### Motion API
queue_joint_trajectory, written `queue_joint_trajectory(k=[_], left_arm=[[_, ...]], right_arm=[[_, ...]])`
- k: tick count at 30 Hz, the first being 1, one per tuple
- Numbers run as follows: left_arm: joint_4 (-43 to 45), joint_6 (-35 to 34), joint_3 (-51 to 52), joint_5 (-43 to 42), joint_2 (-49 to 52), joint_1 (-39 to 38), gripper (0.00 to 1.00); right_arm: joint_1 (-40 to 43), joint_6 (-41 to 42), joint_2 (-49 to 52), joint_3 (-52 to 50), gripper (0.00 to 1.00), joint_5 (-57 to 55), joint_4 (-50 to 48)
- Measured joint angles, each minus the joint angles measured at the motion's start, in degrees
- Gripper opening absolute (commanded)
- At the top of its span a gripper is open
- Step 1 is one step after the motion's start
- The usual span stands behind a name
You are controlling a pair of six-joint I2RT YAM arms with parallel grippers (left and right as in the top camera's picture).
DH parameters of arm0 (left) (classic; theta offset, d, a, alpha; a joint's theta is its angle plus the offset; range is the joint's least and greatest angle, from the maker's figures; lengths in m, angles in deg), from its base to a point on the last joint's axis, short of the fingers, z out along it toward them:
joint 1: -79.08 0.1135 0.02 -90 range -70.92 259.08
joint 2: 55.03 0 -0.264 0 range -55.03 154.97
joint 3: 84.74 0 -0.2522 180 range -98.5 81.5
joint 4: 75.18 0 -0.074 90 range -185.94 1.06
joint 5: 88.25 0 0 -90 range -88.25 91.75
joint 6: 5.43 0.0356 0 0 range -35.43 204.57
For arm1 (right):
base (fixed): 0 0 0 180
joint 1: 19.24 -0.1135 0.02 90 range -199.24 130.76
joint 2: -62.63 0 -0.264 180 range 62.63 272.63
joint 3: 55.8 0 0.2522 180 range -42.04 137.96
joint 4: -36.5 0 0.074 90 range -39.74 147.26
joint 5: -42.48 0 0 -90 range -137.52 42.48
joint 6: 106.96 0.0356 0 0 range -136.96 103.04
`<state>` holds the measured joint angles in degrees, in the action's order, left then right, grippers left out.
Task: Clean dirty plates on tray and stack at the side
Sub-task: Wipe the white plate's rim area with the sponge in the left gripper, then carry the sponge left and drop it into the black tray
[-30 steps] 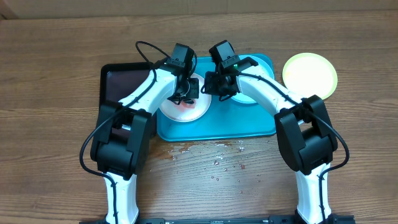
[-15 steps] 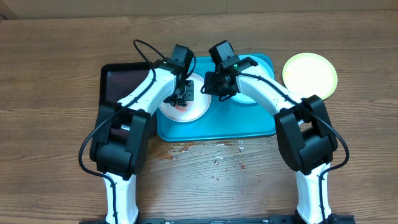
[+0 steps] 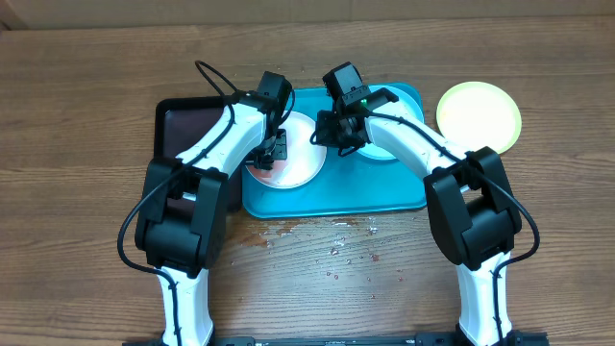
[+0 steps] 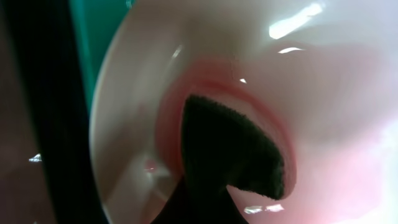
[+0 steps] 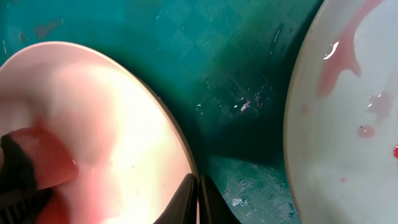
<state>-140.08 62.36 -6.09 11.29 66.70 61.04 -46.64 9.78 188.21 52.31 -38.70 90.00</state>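
Note:
Next, my left gripper will lift, then lower into the black tray to free the sponge (image 4: pixel 231 152), since the tray lies to the gripper's left in the overhead view.
The white plate (image 3: pixel 300 163) lies on the left part of the turquoise tray (image 3: pixel 336 194), smeared pink-red (image 4: pixel 348 180). My left gripper (image 3: pixel 270 150) is shut on a dark sponge (image 4: pixel 231 152) that presses on the plate's left half. At the plate's right rim, my right gripper (image 3: pixel 328 135) is shut on the edge (image 5: pixel 199 186). The mint green plate (image 3: pixel 382 151) with red smears (image 5: pixel 348 124) sits on the tray, mostly under the right arm. A yellow-green plate (image 3: pixel 479 115) rests on the table to the right of the tray.
A black tray (image 3: pixel 187 130) stands against the turquoise tray's left side, partly under the left arm. Drops of water (image 3: pixel 332 240) speckle the wooden table just in front of the tray.
My left gripper has slid the sponge leftward and a little nearer across the white plate. The right arm has kept still on the rim.

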Motion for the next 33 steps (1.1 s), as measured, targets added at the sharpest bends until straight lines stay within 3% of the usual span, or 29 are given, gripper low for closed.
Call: queue_joint_trajectory(k=[19, 28, 33], left_arm=[[9.46, -1.64, 1.09, 5.09, 0.13, 0.92, 0.04], [-1.64, -1.44, -7.58, -2.56, 0.07, 1.38, 0.04], [-4.24, -1.42, -12.81, -0.11, -5.03, 1.44, 0.04]], right_arm=[[0.0, 0.02, 0.0, 0.0, 0.04, -0.07, -0.02], [0.0, 0.0, 0.0, 0.02, 0.04, -0.02, -0.02], [0.0, 0.04, 0.0, 0.02, 0.04, -0.04, -0.04]])
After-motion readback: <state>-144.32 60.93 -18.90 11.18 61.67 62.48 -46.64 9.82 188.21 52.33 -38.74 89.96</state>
